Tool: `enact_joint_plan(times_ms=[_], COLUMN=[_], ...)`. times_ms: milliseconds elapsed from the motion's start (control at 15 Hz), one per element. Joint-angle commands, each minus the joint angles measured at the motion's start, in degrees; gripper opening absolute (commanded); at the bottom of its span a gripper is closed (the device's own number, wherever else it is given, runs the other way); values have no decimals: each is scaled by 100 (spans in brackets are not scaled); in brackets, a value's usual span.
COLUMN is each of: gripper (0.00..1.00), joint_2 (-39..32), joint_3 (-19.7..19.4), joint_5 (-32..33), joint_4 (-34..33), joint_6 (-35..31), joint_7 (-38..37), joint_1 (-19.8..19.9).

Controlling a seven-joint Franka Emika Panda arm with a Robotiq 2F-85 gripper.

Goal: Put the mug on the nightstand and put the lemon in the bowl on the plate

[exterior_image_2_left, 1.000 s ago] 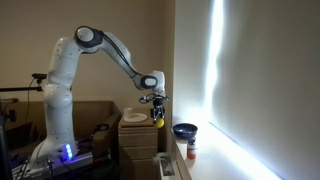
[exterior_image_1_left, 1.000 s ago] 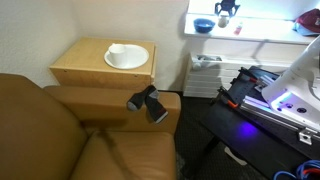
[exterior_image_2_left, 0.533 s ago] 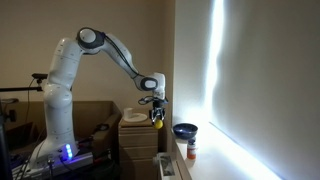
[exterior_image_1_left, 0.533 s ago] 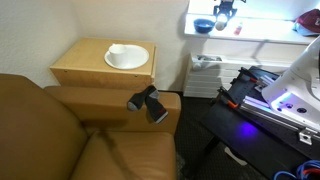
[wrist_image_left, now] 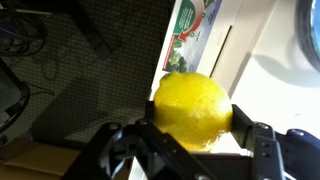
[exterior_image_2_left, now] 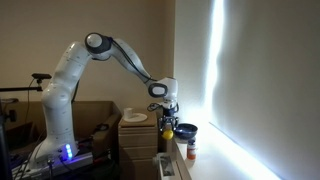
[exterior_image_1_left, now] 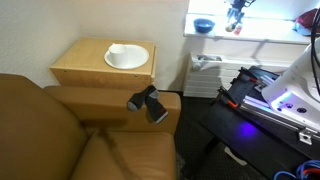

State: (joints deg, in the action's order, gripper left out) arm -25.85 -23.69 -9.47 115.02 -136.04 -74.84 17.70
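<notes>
The bare shelf (wrist_image_left: pixel 264 95) beside the bowl is below my gripper toward its right in the wrist view, so I need to move my gripper that way, lower it and let go of the lemon (wrist_image_left: pixel 192 108).
My gripper (wrist_image_left: pixel 190 140) is shut on the lemon (wrist_image_left: pixel 192 108), a bright yellow fruit that fills the gap between both fingers. In both exterior views the gripper (exterior_image_2_left: pixel 166 128) (exterior_image_1_left: pixel 236 12) hangs just beside the dark blue bowl (exterior_image_2_left: pixel 185 130) (exterior_image_1_left: pixel 203 25), which stands on a white shelf (exterior_image_1_left: pixel 262 33). The bowl's rim (wrist_image_left: pixel 308 30) shows at the wrist view's top right. The white plate (exterior_image_1_left: pixel 126 56) lies on the light-wood nightstand (exterior_image_1_left: pixel 90 70) next to the sofa. The white mug stands on the plate.
A brown sofa (exterior_image_1_left: pixel 60 130) fills the near left, with a pair of dark grey socks (exterior_image_1_left: pixel 147 102) on its arm. A small bottle (exterior_image_2_left: pixel 191 150) stands on the shelf near the bowl. A white radiator (exterior_image_1_left: pixel 205 70) sits below the shelf. The robot's base (exterior_image_1_left: pixel 285 100) glows purple.
The arm has carried the lemon sideways and a little down, just beside the bowl. The grip on the lemon is unchanged.
</notes>
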Motion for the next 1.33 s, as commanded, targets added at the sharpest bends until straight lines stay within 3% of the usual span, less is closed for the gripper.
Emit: enact_joint_plan(times_ms=[0, 267, 333, 467, 533, 667, 1267], gripper=[47, 47, 72, 72, 47, 47, 47], joint_2=[-556, -867, -752, -858, -870, -1143, -2148], joint_3=[-41, 58, 11, 60, 71, 22, 156], joint_5=[-424, -929, -642, -744, -750, -709, -1088], joint_4=[-698, -1108, -838, -989, -1017, -1180, -2304], joint_6=[230, 197, 21, 26, 32, -147, -524], joint_7=[-627, -1662, -1310, -1604, -1665, -2068, -3502], joint_1=[306, 402, 380, 381, 380, 252, 581])
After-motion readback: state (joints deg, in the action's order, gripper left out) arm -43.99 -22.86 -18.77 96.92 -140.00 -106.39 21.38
